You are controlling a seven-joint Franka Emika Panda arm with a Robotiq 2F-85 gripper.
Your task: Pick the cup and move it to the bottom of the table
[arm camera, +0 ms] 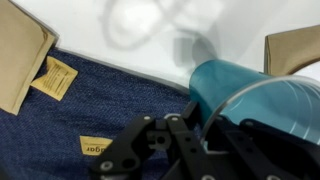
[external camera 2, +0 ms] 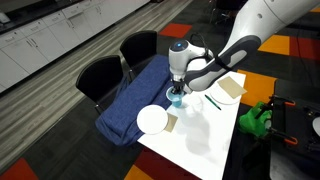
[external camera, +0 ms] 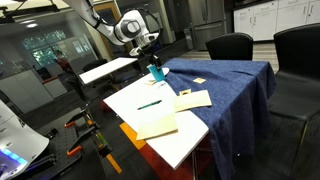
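Note:
My gripper will lift the cup [external camera: 156, 72] next. Then it will draw the cup back there, lower it and let it go.
The teal-blue cup [external camera: 156, 72] is at the edge of the blue cloth on the white table [external camera: 128, 100], seen in both exterior views [external camera 2: 176, 99]. My gripper [external camera: 152, 62] comes down on it from above [external camera 2: 177, 88]. In the wrist view the cup [arm camera: 240, 88] fills the right side, and my gripper's [arm camera: 200, 128] black fingers are shut on its lighter rim. I cannot tell whether the cup's base touches the table [external camera 2: 205, 135].
Dark blue cloth [external camera: 230, 85] covers the far part of the table. Yellowish papers [external camera: 193, 99] and a green pen [external camera: 150, 104] lie on the white part. A white plate [external camera 2: 152, 120] sits beside the cup. Black chairs [external camera 2: 100, 75] stand behind. A smaller white table [external camera: 105, 70] stands nearby.

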